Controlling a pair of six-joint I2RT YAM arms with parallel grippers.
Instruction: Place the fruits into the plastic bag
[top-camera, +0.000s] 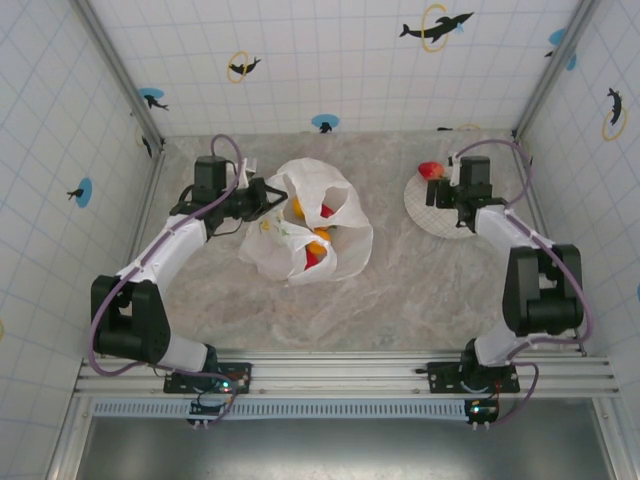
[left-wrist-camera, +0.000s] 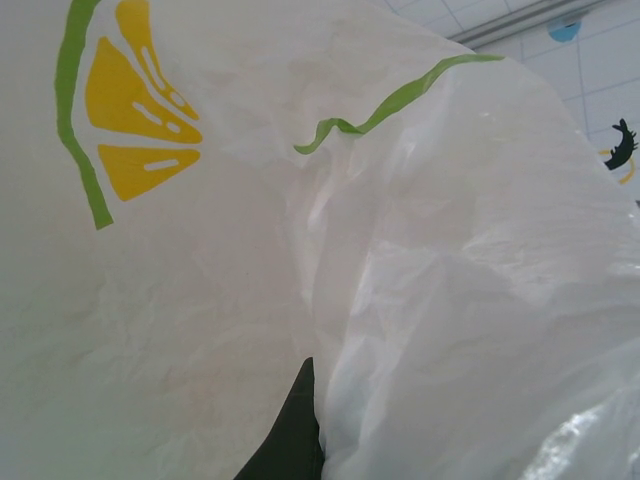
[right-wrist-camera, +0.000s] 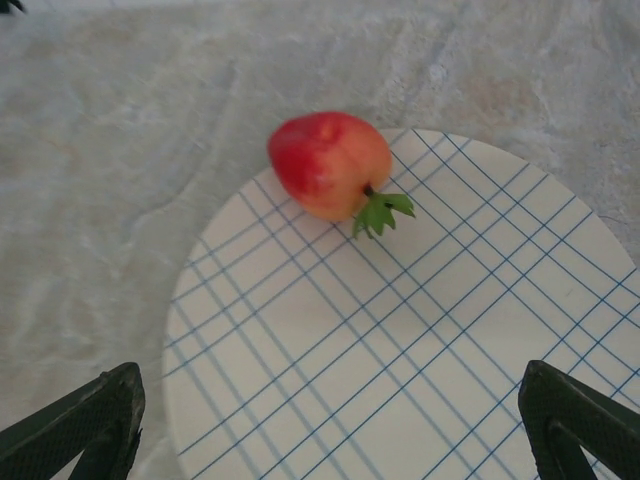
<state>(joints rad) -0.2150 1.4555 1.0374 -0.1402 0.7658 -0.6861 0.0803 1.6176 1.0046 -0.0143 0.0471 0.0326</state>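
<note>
I will next reach outward and down with my right gripper to the strawberry on the plate's far edge and lower its fingers around the strawberry's red body (top-camera: 429, 169) (right-wrist-camera: 326, 163).
The plastic bag (top-camera: 340, 250), white with citrus prints, lies crumpled left of the table's middle. Through its open top I see orange fruits (top-camera: 318, 238) and red ones (top-camera: 325, 212). My left gripper (top-camera: 266, 193) is shut on the bag's left rim and holds it up. In the left wrist view the bag (left-wrist-camera: 200, 300) presses against the lens beside one dark finger (left-wrist-camera: 295, 430). A red strawberry (right-wrist-camera: 330, 165) with green leaves lies on the far-left edge of the checked plate (right-wrist-camera: 400, 350). My right gripper (right-wrist-camera: 330, 430) hangs open above the plate, short of the strawberry (top-camera: 430, 170).
The round checked plate (top-camera: 450, 222) sits at the back right, close to the right wall. Marbled tabletop (top-camera: 430, 290) stretches between bag and plate. Tiled walls enclose the table on three sides.
</note>
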